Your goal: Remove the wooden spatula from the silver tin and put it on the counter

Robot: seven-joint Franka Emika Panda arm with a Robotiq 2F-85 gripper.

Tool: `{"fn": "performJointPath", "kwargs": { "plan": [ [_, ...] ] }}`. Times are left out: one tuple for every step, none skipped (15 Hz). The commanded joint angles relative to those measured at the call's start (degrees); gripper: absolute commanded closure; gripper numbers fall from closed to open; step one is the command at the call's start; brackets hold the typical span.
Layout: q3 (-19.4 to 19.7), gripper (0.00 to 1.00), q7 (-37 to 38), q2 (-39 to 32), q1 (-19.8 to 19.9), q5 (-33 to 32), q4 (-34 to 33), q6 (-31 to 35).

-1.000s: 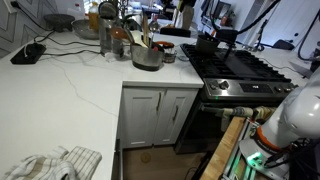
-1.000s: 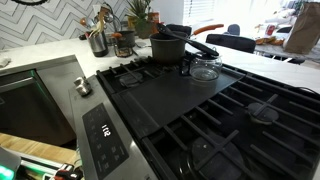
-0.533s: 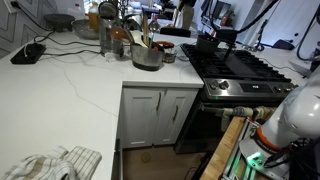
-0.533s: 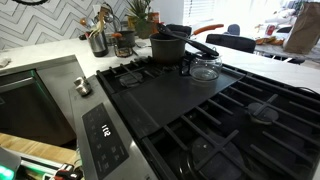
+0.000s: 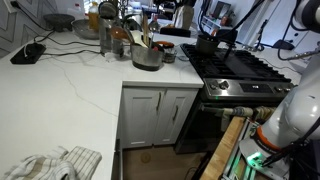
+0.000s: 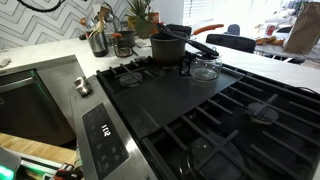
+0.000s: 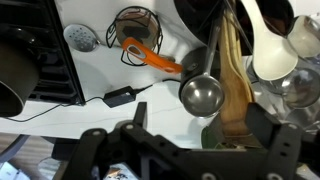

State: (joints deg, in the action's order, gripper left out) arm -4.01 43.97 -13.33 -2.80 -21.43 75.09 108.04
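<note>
The wooden spatula's handle is below my gripper and to its right in the wrist view. I will move that way, off the ladle bowl, and down to close.
The silver tin stands on the white counter beside the stove, with several utensils upright in it. It also shows small in an exterior view. In the wrist view the wooden spatula rises from the tin between a metal ladle and a white spoon. My gripper is open just above the utensils. Its right finger is next to the spatula and the ladle bowl lies between the fingers. Nothing is held. The tin's rim is partly hidden behind the utensils.
A black gas stovetop with a dark pot and a glass pot adjoins the counter. An orange-handled tool, a black charger and a cloth lie on the counter. Jars stand behind the tin.
The arm's upper part has shifted into the top right of an exterior view. The tin, the utensils and the stove items have not moved.
</note>
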Motion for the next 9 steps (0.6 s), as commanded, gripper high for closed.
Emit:
{"fn": "performJointPath", "kwargs": {
  "plan": [
    [3.2,0.00,3.4,-9.3,-3.4,-1.8,-11.9,-2.1],
    [4.0,0.00,3.9,-11.1,-4.1,-1.9,-14.2,-2.2],
    [4.7,0.00,3.9,-12.9,-4.5,-1.7,-16.5,-2.0],
    [3.4,0.00,4.3,-14.5,-3.5,-2.1,-18.2,-1.8],
    [3.7,0.00,4.4,-16.0,-3.8,-2.2,-20.2,-1.6],
    [3.8,0.00,4.5,-17.5,-3.8,-2.3,-22.0,-1.7],
    [3.9,0.00,4.5,-18.9,-3.8,-2.4,-23.8,-1.8],
    [4.1,0.00,4.5,-20.1,-3.8,-2.3,-25.4,-2.1],
    [4.2,0.00,4.6,-21.1,-3.8,-2.3,-26.9,-2.2]
  ]
}}
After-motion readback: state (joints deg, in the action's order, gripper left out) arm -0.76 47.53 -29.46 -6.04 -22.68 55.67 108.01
